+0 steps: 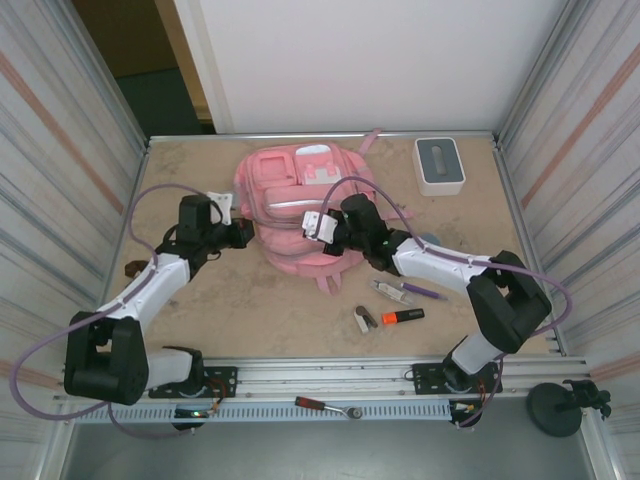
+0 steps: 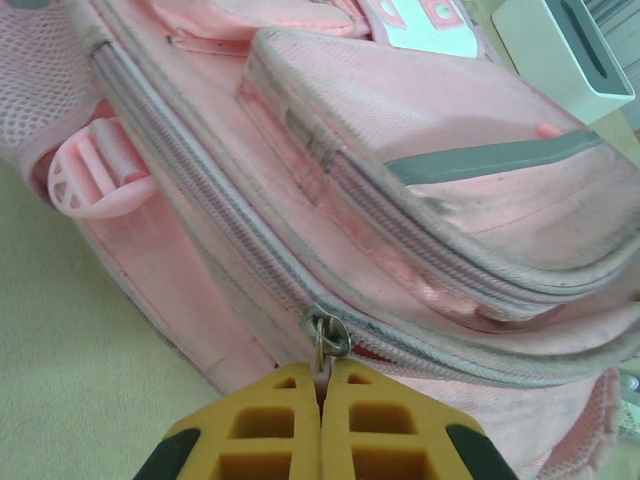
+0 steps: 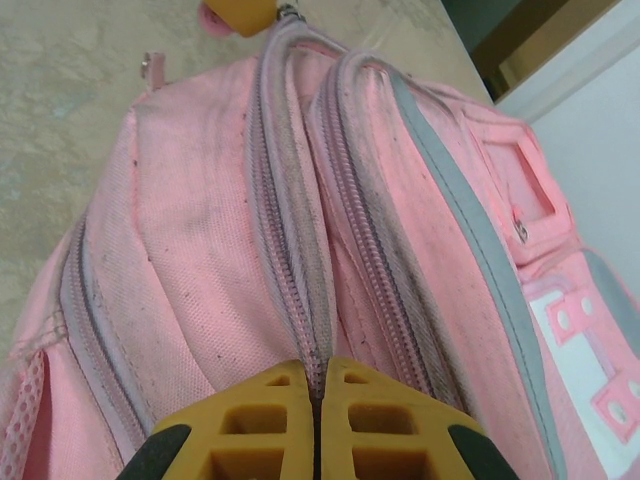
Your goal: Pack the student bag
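Observation:
My left gripper is to slide the metal pull outward along the main zipper next, to the zipper's part beside the pink buckle, and let go of it, because the teeth there are still shut.
The student bag, a pink backpack, lies flat in the middle of the table. My left gripper is at the bag's left side. In the left wrist view its yellow fingers are shut on the metal zipper pull of the long main zipper. My right gripper rests on the bag's near right part. Its yellow fingers are shut, pinching the zipper seam of the student bag. The front pocket's zipper looks closed along its length, but the main zipper is open just behind its pull.
A white box with a grey top stands at the back right. Near the front right lie an orange highlighter, a purple pen and a small clip-like item. A screwdriver lies on the front rail. Walls close in both sides.

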Controlling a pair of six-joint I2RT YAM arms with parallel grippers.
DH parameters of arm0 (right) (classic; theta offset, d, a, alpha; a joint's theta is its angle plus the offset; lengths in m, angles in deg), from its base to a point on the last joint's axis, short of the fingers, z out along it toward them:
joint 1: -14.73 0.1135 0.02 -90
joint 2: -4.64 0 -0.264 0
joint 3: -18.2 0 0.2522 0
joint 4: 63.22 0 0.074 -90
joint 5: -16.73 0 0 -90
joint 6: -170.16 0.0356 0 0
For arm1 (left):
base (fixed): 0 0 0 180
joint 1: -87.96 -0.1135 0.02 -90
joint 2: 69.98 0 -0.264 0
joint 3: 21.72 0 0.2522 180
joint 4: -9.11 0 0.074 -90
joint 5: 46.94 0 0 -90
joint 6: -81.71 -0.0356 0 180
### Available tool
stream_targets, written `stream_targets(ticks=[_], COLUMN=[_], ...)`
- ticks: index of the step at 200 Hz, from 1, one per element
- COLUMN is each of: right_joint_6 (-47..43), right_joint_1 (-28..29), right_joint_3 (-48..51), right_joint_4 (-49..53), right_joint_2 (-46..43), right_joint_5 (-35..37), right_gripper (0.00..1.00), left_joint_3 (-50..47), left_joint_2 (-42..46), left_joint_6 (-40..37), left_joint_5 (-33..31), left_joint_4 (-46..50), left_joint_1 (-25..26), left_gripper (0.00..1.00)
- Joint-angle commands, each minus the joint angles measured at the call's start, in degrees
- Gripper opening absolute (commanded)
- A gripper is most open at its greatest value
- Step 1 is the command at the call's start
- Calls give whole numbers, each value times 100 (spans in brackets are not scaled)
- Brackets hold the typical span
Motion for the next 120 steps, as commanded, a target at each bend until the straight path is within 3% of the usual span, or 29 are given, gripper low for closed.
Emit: stream_targets(ticks=[1, 38, 63, 90, 120], right_joint_6=[152, 101, -79, -279, -377], right_joint_1=[-15, -146, -288, -427, -539], right_joint_3=[-326, -441, -292, -76, 38], right_joint_4=[286, 405, 438, 454, 536], right_joint_2=[219, 300, 152, -12, -86], right_joint_5=[624, 651, 451, 356, 239], right_gripper=[0, 0, 0, 0, 0], left_joint_3=[28, 38, 47, 269, 361], left_joint_2=[331, 524, 496, 171, -180], left_joint_6=[-109, -267, -308, -184, -75], left_joint_5=[-74, -86, -1104, -1949, -2012], left_joint_4=[-175, -11, 345, 767, 548], left_joint_1=[294, 697, 680, 241, -322], left_gripper=[0, 0, 0, 0, 0])
